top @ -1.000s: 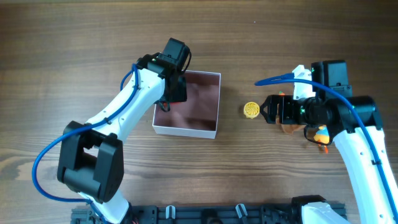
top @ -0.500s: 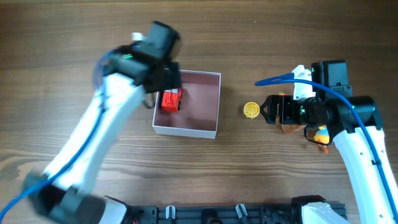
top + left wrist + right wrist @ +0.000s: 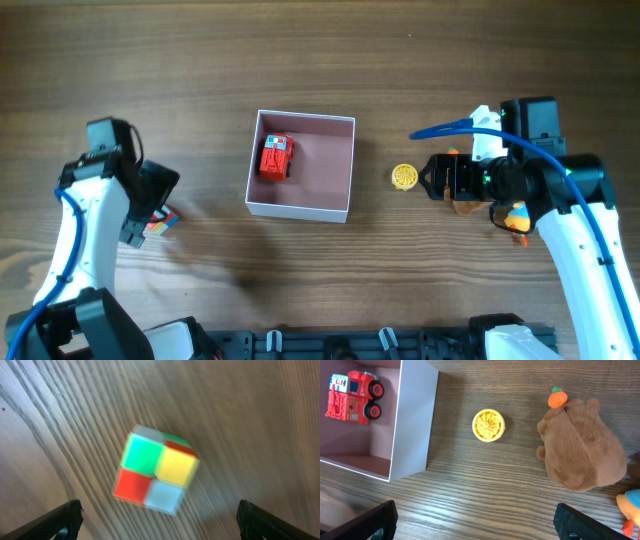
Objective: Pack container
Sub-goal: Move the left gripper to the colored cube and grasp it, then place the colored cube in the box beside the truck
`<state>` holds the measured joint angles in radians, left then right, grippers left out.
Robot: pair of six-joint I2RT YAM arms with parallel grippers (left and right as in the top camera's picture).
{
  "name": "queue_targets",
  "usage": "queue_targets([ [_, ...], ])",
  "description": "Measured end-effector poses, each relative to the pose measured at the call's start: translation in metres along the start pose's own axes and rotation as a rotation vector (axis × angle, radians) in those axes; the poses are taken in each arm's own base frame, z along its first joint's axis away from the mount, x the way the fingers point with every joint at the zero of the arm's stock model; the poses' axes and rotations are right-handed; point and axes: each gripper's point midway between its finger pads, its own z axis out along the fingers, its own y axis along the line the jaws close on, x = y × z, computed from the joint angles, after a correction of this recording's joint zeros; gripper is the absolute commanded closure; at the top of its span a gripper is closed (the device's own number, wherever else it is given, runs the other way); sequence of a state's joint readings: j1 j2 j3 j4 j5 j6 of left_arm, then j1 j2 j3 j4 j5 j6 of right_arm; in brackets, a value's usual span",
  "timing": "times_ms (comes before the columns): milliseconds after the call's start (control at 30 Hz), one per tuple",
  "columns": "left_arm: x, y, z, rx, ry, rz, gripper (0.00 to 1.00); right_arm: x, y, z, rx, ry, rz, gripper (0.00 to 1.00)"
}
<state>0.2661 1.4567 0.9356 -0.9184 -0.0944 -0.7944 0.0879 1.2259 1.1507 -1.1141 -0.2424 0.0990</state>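
My wide-open left gripper needs to go down toward the wood, with one finger on each side of the multicoloured cube (image 3: 160, 222) (image 3: 156, 470). The cube is still below my fingers.
The container (image 3: 298, 211), a square white-walled box with a pink inside, sits mid-table and holds a red toy truck (image 3: 275, 157). The right wrist view shows that truck (image 3: 354, 397) behind the container's white wall (image 3: 415, 415). Far to the container's left, my left gripper (image 3: 150, 200) hangs open over a multicoloured cube (image 3: 160, 222). In the left wrist view the cube (image 3: 156, 470) lies on the wood ahead of the wide-open left gripper (image 3: 160, 512), untouched. My right gripper (image 3: 440, 177) is open and empty, right of a yellow round toy (image 3: 404, 177).
The yellow round toy (image 3: 488, 425) lies between the container and a brown plush animal (image 3: 582, 445). An orange and blue toy (image 3: 517, 217) lies under the right arm. The base rail runs along the table's front edge.
The left gripper opened and left the red truck in the container. The left arm then swung away to the left, over the cube. The right arm has not moved.
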Motion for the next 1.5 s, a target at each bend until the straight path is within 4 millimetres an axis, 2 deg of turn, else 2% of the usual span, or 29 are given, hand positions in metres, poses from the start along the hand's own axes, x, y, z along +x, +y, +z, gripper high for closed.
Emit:
queue_targets([
  [100, -0.004, 0.009, 0.015, 0.008, 0.003, -0.020, 0.00, 0.000, 0.000, 0.000, 0.000, 0.000, 0.000, 0.00],
  [333, -0.013, -0.005, 0.050, 0.009, 0.008, 0.056, 0.02, 0.001, 0.000, 0.000, 0.000, 0.004, 0.001, 0.00],
  [400, -0.012, -0.004, 0.054, -0.002, 0.018, 0.067, 0.09, 0.001, 0.000, 0.000, 0.000, 0.004, 0.001, 0.00],
  [467, -0.011, -0.004, 0.055, -0.004, 0.021, 0.077, 0.24, 0.001, 0.000, 0.000, 0.000, 0.004, 0.001, 0.00],
  [533, -0.011, -0.004, 0.055, -0.004, 0.021, 0.085, 0.33, 0.001, 0.000, 0.000, 0.000, 0.004, 0.001, 0.00],
  [667, -0.011, -0.004, 0.055, -0.004, 0.022, 0.090, 0.46, 0.001, 0.000, 0.000, 0.000, 0.004, 0.001, 0.00],
  [833, -0.011, -0.004, 0.055, -0.004, 0.022, 0.090, 0.54, 0.001, 0.000, 0.000, 0.000, 0.004, 0.001, 0.00],
  [933, -0.011, -0.004, 0.055, -0.002, 0.024, 0.090, 0.77, 0.001, 0.000, 0.000, 0.000, 0.004, 0.001, 0.00],
  [1067, -0.004, 0.000, 0.054, -0.018, 0.055, 0.093, 0.96, 0.001, 0.000, 0.000, 0.000, 0.004, 0.001, 0.00],
  [1133, 0.003, -0.002, 0.042, -0.033, 0.081, 0.120, 0.96, 0.001, 0.000, 0.000, 0.000, 0.004, 0.001, 0.00],
  [1200, 0.005, -0.024, 0.014, 0.009, 0.055, 0.181, 0.96, 0.001, 0.000, 0.000, 0.000, 0.003, 0.000, 0.00],
  [1267, 0.014, -0.070, -0.044, 0.123, -0.024, 0.328, 0.96, 0.001, 0.000, 0.000, 0.000, 0.004, -0.002, 0.00],
  [1300, 0.029, -0.099, -0.082, 0.213, -0.077, 0.445, 0.96, 0.000, 0.000, 0.000, 0.000, 0.001, -0.004, 0.00],
  [1367, 0.074, -0.150, -0.143, 0.399, -0.173, 0.693, 0.96, 0.000, 0.000, 0.000, 0.000, 0.000, -0.008, 0.00],
  [1433, 0.124, -0.178, -0.170, 0.512, -0.224, 0.895, 0.96, 0.000, 0.000, 0.000, 0.000, 0.000, -0.008, 0.00],
  [1500, 0.162, -0.191, -0.167, 0.535, -0.225, 1.033, 0.96, 0.000, 0.000, 0.000, 0.000, 0.000, -0.011, 0.00],
])
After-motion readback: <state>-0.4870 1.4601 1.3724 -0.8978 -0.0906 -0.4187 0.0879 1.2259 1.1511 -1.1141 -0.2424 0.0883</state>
